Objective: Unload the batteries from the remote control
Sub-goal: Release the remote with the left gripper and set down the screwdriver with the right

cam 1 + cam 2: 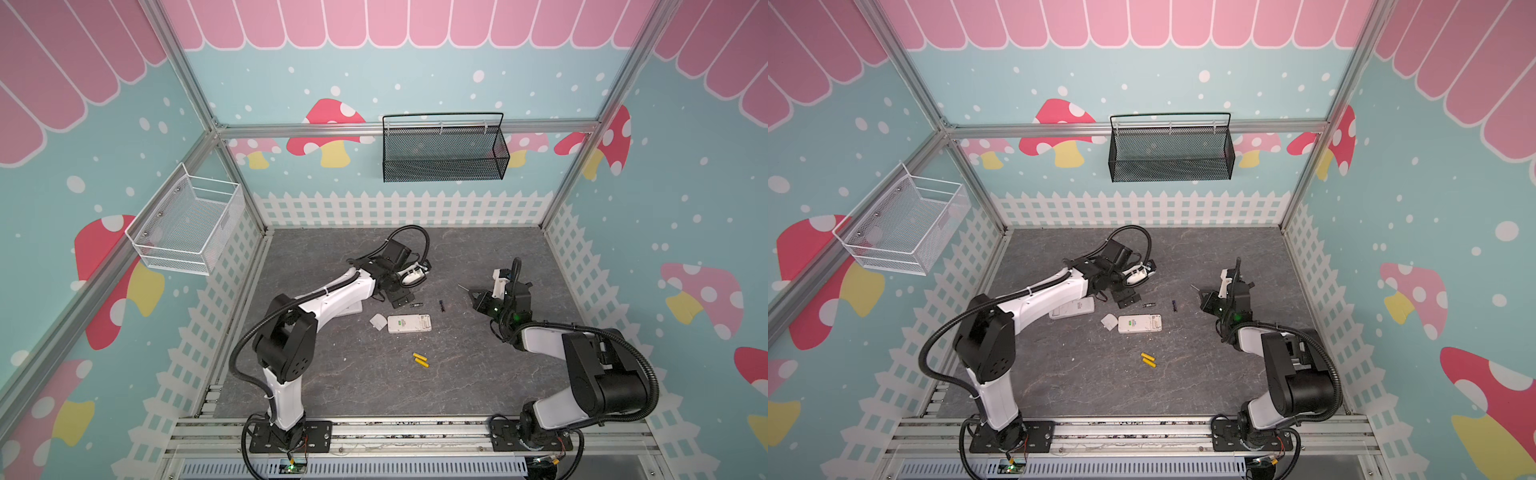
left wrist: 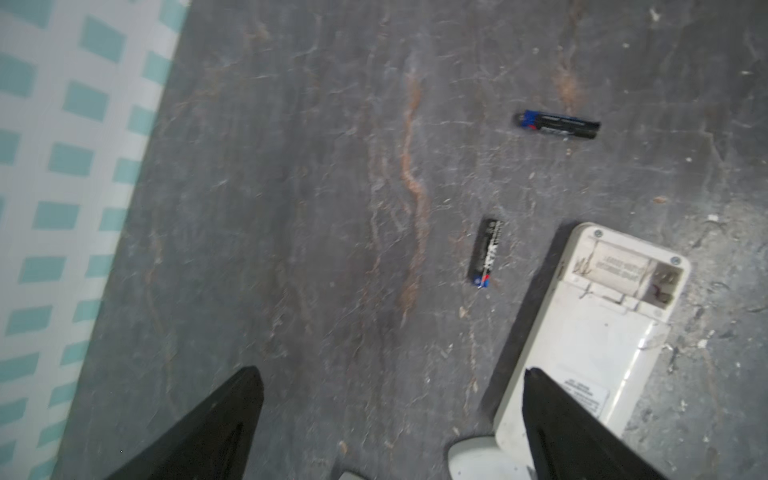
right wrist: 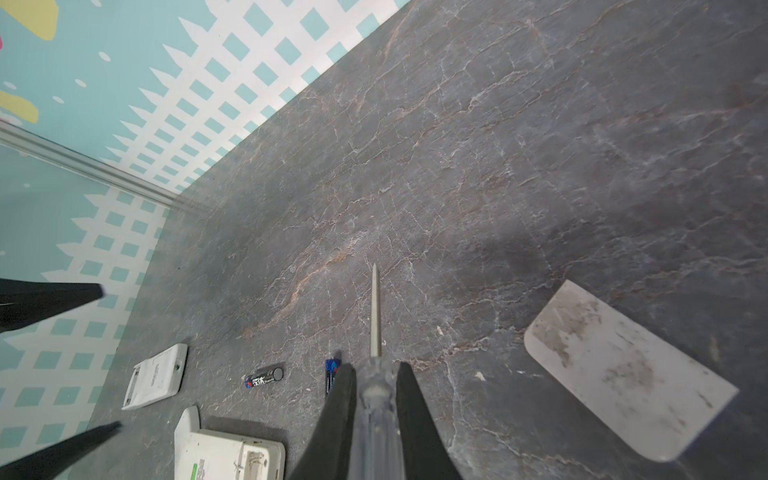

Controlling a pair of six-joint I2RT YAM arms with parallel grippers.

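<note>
The battery bay is empty, so I will next bring the clear-handled screwdriver down toward the remote in my right gripper and release it on the bare tabletop (image 1: 449,305) (image 3: 352,349) beside the nearer battery.
A white remote control (image 1: 409,323) (image 1: 1139,323) lies face down mid-table, and its battery bay (image 2: 623,274) shows empty. Its loose cover (image 1: 378,322) lies beside it. Two dark batteries (image 2: 486,253) (image 2: 557,124) rest on the mat just beyond the remote, seen in a top view at the nearer battery (image 1: 415,304) and the farther battery (image 1: 441,306). Two yellow batteries (image 1: 420,359) (image 1: 1148,359) lie closer to the front. My left gripper (image 2: 392,370) (image 1: 400,300) hangs open over the remote's end, holding nothing. My right gripper (image 3: 376,374) (image 1: 473,296) is shut on a clear-handled screwdriver (image 3: 375,311).
A second white remote (image 1: 1073,309) (image 3: 153,376) lies partly under the left arm. A stained white flat plate (image 3: 623,374) lies on the mat near the right gripper. A black mesh basket (image 1: 444,149) and a white wire basket (image 1: 187,224) hang on the walls.
</note>
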